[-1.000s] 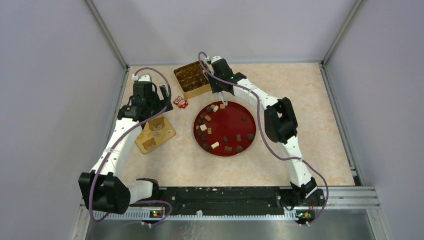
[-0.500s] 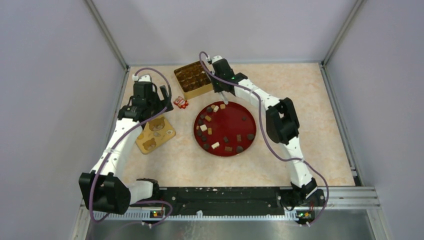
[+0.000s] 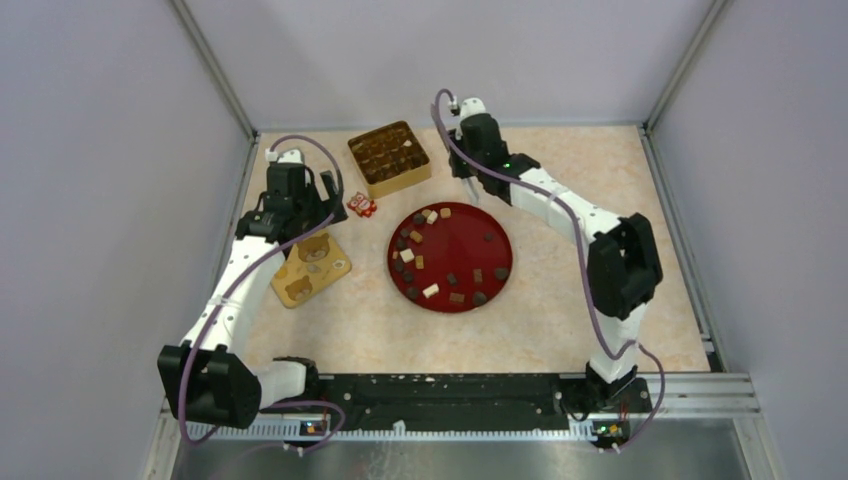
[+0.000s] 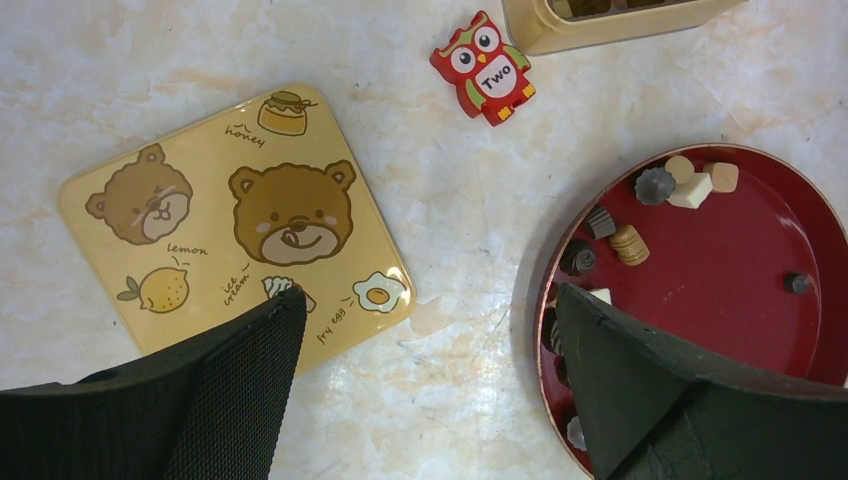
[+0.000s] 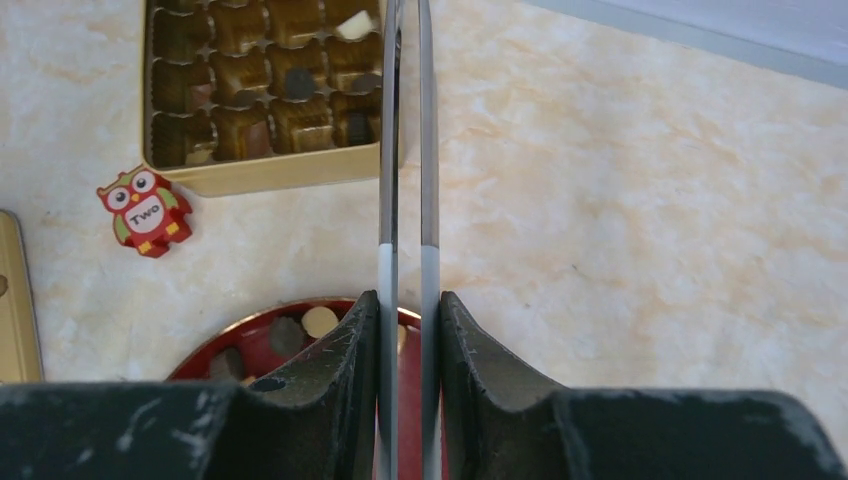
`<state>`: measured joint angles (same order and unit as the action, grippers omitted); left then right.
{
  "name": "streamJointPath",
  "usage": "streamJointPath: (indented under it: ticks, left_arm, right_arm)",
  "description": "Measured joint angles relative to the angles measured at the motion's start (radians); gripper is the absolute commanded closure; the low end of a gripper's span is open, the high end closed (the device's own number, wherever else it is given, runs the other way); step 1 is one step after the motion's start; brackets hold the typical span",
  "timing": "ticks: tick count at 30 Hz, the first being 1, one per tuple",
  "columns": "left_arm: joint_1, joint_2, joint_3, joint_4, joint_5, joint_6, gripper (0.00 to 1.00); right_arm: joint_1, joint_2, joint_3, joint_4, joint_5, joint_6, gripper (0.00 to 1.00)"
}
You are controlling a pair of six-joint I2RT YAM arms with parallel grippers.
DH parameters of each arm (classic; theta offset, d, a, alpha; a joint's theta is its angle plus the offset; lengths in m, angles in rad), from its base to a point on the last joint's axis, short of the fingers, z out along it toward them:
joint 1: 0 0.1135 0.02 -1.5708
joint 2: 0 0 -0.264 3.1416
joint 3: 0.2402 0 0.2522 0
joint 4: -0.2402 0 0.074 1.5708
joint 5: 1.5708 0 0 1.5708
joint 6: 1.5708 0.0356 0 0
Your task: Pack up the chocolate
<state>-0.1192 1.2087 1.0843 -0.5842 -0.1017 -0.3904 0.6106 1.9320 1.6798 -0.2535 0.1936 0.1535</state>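
Observation:
The tongs (image 5: 428, 150) can lie clear on the bare table beside the plate (image 3: 462, 238), so my right gripper next needs to move away from the gold box, back and down onto that spot.
The chocolate (image 3: 407, 256) lies as several dark lumps and pale cubes on a round red plate (image 3: 462, 238), seen also in the left wrist view as chocolate (image 4: 692, 190) on the plate (image 4: 730, 270). My right gripper (image 3: 471, 172) hangs behind the plate's far edge, shut on thin metal tongs (image 5: 428, 150). In the right wrist view the right gripper (image 5: 408, 296) has both blades pressed between its fingers; the blades run off the top of the frame, so their tips are hidden. The left gripper (image 4: 430, 300) is open between the lid and the plate, holding nothing.
A gold box (image 3: 398, 185) with brown compartments, some filled, sits at the back; in the right wrist view the box (image 5: 270, 178) lies left of the tongs. A red owl tag (image 3: 361, 205) lies between box and bear-printed lid (image 3: 310, 268). Grey walls enclose the table.
The right arm has moved away from the gold box's right side and swung right and back, its jaws squeezing the tongs closer together. The left arm has not moved.

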Motion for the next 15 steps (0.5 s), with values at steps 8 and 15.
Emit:
streamJointPath:
  ticks: [8,15]
  left_arm:
    - [0.000,0.000,-0.006,0.001,0.007,0.000,0.01]
    - [0.000,0.000,-0.014,0.002,0.013,0.000,0.01]
  right_arm:
    - [-0.123,-0.220,-0.308,0.080,0.044,0.045,0.87]
    - [-0.306,-0.338,-0.608,0.090,0.049,0.119,0.87]
